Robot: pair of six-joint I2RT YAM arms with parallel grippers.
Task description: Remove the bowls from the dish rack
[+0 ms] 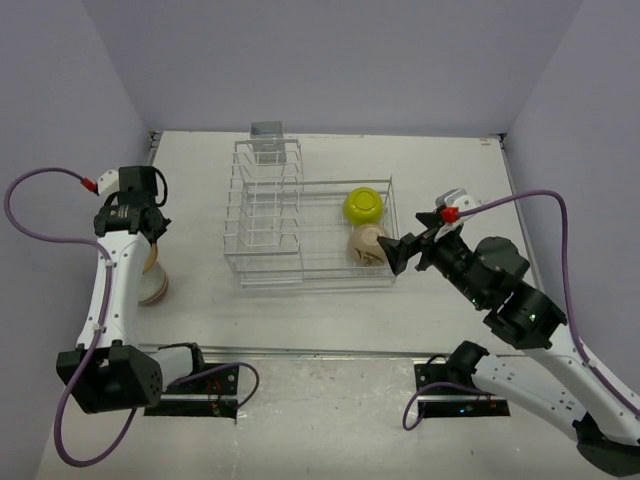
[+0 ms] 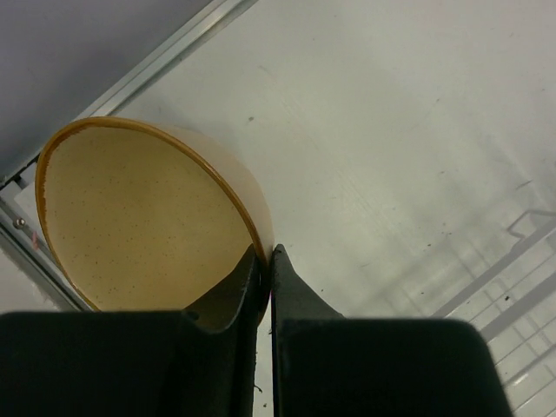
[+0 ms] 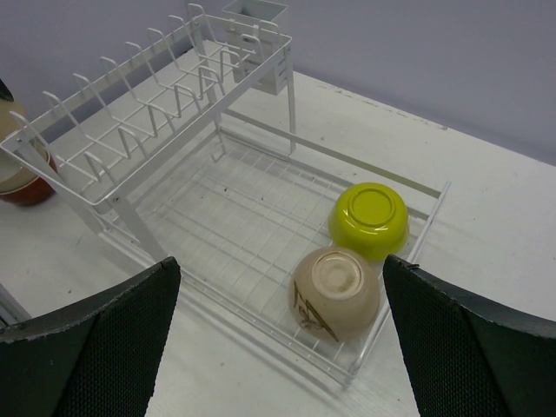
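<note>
The robot will move its left gripper with the tan bowl back and down onto the stacked bowls and let go of the bowl's rim, since the stacked bowls stand clear of the rack.
The white wire dish rack [image 1: 262,215] stands mid-table. Two bowls lie upside down in its basket at the right end: a yellow-green bowl [image 1: 364,205] and a beige bowl with a brown mark [image 1: 367,246]. In the right wrist view the rack [image 3: 130,130], the green bowl [image 3: 369,219] and the beige bowl [image 3: 337,292] all show. My right gripper [image 1: 400,255] is open and empty, just right of the rack, above the beige bowl. My left gripper [image 2: 265,256] is shut on the rim of a tan bowl with a brown rim [image 2: 130,217] [image 1: 152,262], left of the rack.
A grey cutlery holder [image 1: 268,140] hangs at the rack's back end. A metal rail [image 2: 156,61] edges the table at the left. In the right wrist view a bowl [image 3: 22,169] shows at the far left, beyond the rack.
</note>
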